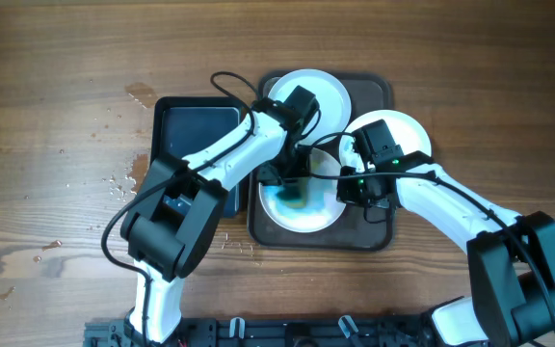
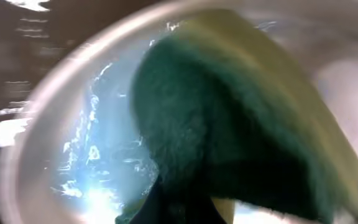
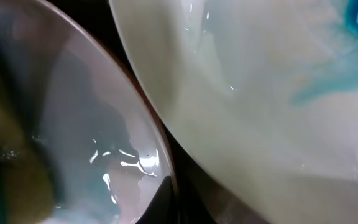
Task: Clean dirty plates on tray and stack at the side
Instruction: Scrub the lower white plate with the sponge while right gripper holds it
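Observation:
Some blue remains, so the left gripper will next wipe on to the left in the overhead view, then lift the sponge over the smaller black tray (image 1: 195,133) and release it.
The dark brown tray (image 1: 379,92) holds three white plates. The front plate (image 1: 321,214) is wet, with blue smeared across it. My left gripper (image 1: 290,185) is shut on a green and yellow sponge (image 2: 229,118) and presses it onto this plate (image 2: 86,162). My right gripper (image 1: 356,185) is shut on the same plate's right rim (image 3: 160,155). A second plate (image 1: 328,92) lies at the tray's back, partly under the left arm. A third plate (image 1: 410,133) overhangs the tray's right side. In the right wrist view, that plate (image 3: 260,106) shows a blue smear.
A smaller black tray (image 1: 186,125) with water stands left of the brown tray, partly under the left arm. Water drops (image 1: 118,181) lie on the wooden table to its left. Both arms cross over the brown tray.

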